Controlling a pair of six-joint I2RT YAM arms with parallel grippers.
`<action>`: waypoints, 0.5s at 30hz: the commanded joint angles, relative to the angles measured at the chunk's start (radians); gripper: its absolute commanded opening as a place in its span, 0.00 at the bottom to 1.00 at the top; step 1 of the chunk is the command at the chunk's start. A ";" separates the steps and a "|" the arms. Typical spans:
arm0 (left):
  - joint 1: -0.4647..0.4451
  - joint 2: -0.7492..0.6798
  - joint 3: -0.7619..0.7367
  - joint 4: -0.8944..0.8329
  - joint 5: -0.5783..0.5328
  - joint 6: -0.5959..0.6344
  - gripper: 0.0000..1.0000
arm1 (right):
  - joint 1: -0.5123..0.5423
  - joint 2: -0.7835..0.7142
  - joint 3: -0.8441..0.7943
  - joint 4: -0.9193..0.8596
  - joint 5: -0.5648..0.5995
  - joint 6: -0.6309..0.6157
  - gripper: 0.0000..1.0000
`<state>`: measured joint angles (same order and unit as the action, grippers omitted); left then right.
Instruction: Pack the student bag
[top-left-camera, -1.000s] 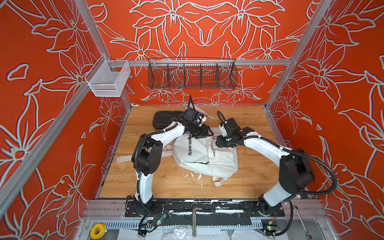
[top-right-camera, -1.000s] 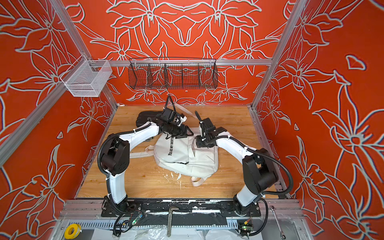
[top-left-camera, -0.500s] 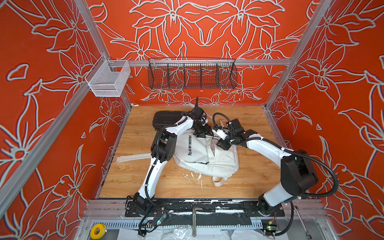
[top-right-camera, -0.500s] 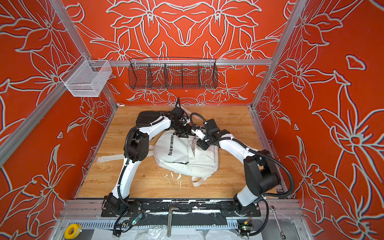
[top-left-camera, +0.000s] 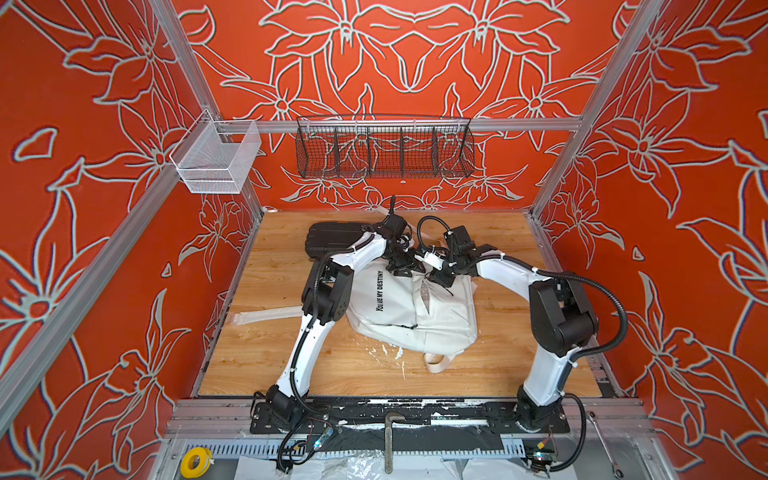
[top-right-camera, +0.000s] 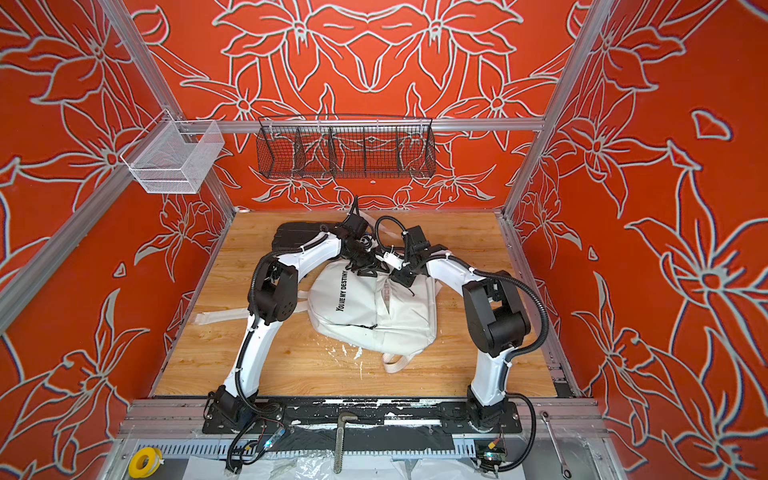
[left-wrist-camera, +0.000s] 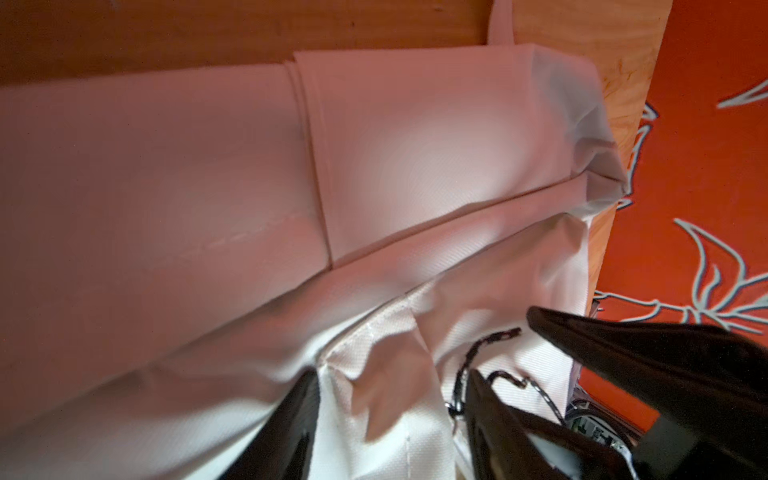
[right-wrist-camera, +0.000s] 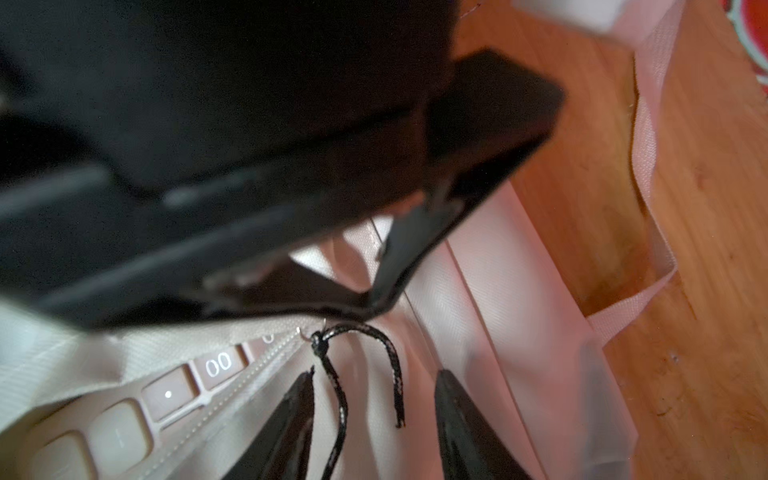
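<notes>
The right gripper eases back and closes on the zipper pull's longer black piece (right-wrist-camera: 342, 400) next. That piece hangs between the gripper's open fingers, nearer the finger by the open pocket.
The student bag (top-left-camera: 419, 311) (top-right-camera: 374, 307), white with black print, lies flat mid-floor in both top views. Both grippers meet at its far top end. My left gripper (top-left-camera: 402, 268) (left-wrist-camera: 392, 390) stands open astride a raised fold of the bag's white fabric (left-wrist-camera: 386, 374), which fills the gap between its fingers. My right gripper (top-left-camera: 439, 277) (right-wrist-camera: 376, 376) is open just beside it, over the zipper (right-wrist-camera: 266, 353). A black cord zipper pull (right-wrist-camera: 336, 386) hangs loose between its fingers, untouched. The left gripper's black body (right-wrist-camera: 291, 166) fills much of the right wrist view.
A black hard case (top-left-camera: 332, 241) (top-right-camera: 295, 235) lies behind the bag at the back left. White webbing straps trail left (top-left-camera: 270, 318) and toward the front (top-left-camera: 440, 361). A black wire basket (top-left-camera: 384, 151) and a white mesh basket (top-left-camera: 216, 160) hang on the walls.
The left arm's elbow has dropped and swung in toward the bag, and its gripper came down onto the bag's top with jaws narrower. The right gripper shifted slightly toward it.
</notes>
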<state>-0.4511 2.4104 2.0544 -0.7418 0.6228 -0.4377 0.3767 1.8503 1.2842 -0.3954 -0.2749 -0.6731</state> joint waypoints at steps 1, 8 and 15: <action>0.006 0.036 -0.016 -0.002 0.012 -0.037 0.50 | -0.002 0.025 0.040 -0.104 -0.070 -0.109 0.47; 0.005 0.054 -0.035 0.012 -0.015 -0.062 0.49 | -0.001 0.025 0.012 -0.155 -0.084 -0.162 0.26; 0.006 0.078 -0.045 0.053 0.020 -0.092 0.36 | 0.002 0.004 0.023 -0.152 -0.063 -0.136 0.00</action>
<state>-0.4431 2.4382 2.0327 -0.6975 0.6395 -0.5137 0.3756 1.8679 1.3003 -0.5152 -0.3233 -0.8013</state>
